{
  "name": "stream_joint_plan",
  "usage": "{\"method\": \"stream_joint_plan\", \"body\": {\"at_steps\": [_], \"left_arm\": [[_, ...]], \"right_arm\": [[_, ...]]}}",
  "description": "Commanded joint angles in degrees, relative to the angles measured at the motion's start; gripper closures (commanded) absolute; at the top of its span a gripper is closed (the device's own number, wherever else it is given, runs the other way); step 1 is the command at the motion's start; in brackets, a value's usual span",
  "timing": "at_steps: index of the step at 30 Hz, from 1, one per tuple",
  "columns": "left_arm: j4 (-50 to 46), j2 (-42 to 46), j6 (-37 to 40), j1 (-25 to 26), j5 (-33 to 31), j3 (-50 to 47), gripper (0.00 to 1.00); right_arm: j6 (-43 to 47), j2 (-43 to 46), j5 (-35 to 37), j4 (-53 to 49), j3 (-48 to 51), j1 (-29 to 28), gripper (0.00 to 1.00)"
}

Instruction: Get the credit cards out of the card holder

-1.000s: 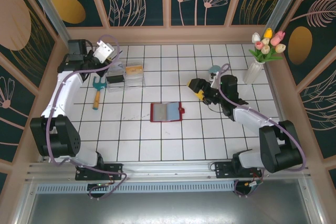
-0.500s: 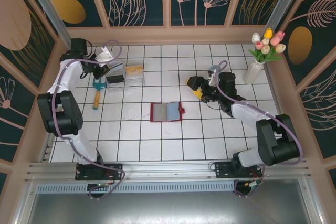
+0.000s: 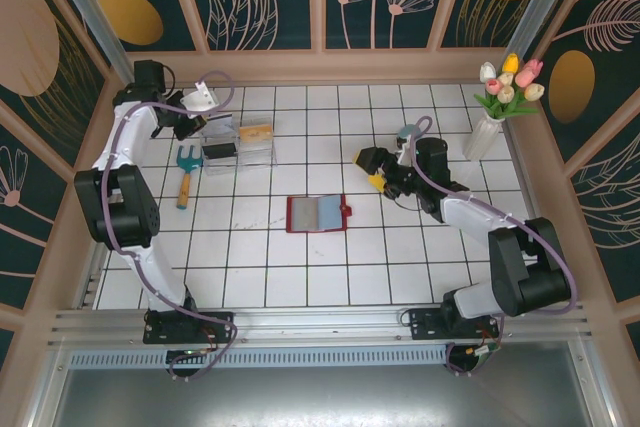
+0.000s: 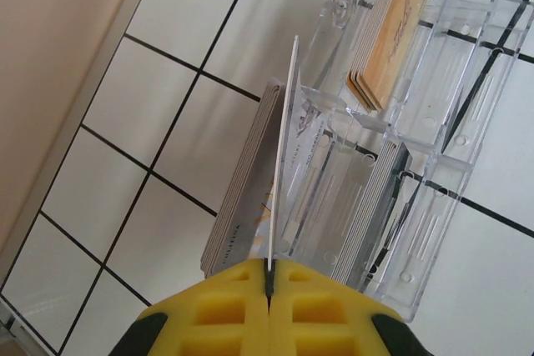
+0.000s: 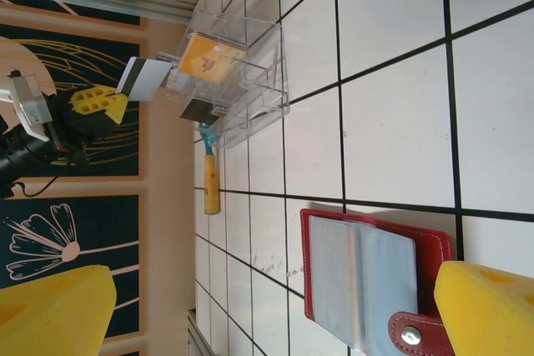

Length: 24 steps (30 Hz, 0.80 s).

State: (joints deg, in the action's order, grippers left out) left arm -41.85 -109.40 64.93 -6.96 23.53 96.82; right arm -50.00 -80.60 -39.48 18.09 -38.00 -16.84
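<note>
The left gripper lowers the credit card into the clear plastic box [image 3: 238, 142] beside the grey card stack next and releases it, as the card still stands above the box.
The red card holder [image 3: 317, 213] lies open on the tiles, pale grey-blue pockets up [image 5: 367, 277], snap tab on its right. My left gripper [image 3: 198, 117] is at the left end of the clear plastic box [image 3: 238, 142], shut on a thin white credit card [image 4: 284, 164] seen edge-on, its yellow pads [image 4: 269, 277] pressed together. The card stands over a grey card stack [image 4: 242, 198] in the box, with tan cards [image 4: 392, 31] further in. My right gripper [image 3: 372, 169] hovers open up and to the right of the holder, its yellow fingers [image 5: 488, 310] wide apart with nothing between.
A small tool [image 3: 186, 172] with a yellow handle and teal head lies left of the box. A white vase of tulips [image 3: 488, 132] stands at the back right, and a teal round object [image 3: 408, 134] sits behind the right arm. Wooden walls ring the tiled floor.
The left arm has moved inward, away from the left wall, its gripper coming down at the box's left end with the card. The right gripper shifted slightly left and stays open.
</note>
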Motion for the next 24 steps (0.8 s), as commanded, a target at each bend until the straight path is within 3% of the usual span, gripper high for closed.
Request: {"method": "stream_joint_plan", "body": {"at_steps": [1,24], "left_arm": [[-3.6,-2.3,2.9,-0.2,1.3,2.1,1.0],[-2.7,-4.1,6.4,-0.2,1.0,4.2,0.97]], "right_arm": [[0.5,2.6,0.1,-2.1,-1.6,-0.5,0.01],[0.1,5.2,1.9,-5.3,-2.0,-2.1,0.01]]}}
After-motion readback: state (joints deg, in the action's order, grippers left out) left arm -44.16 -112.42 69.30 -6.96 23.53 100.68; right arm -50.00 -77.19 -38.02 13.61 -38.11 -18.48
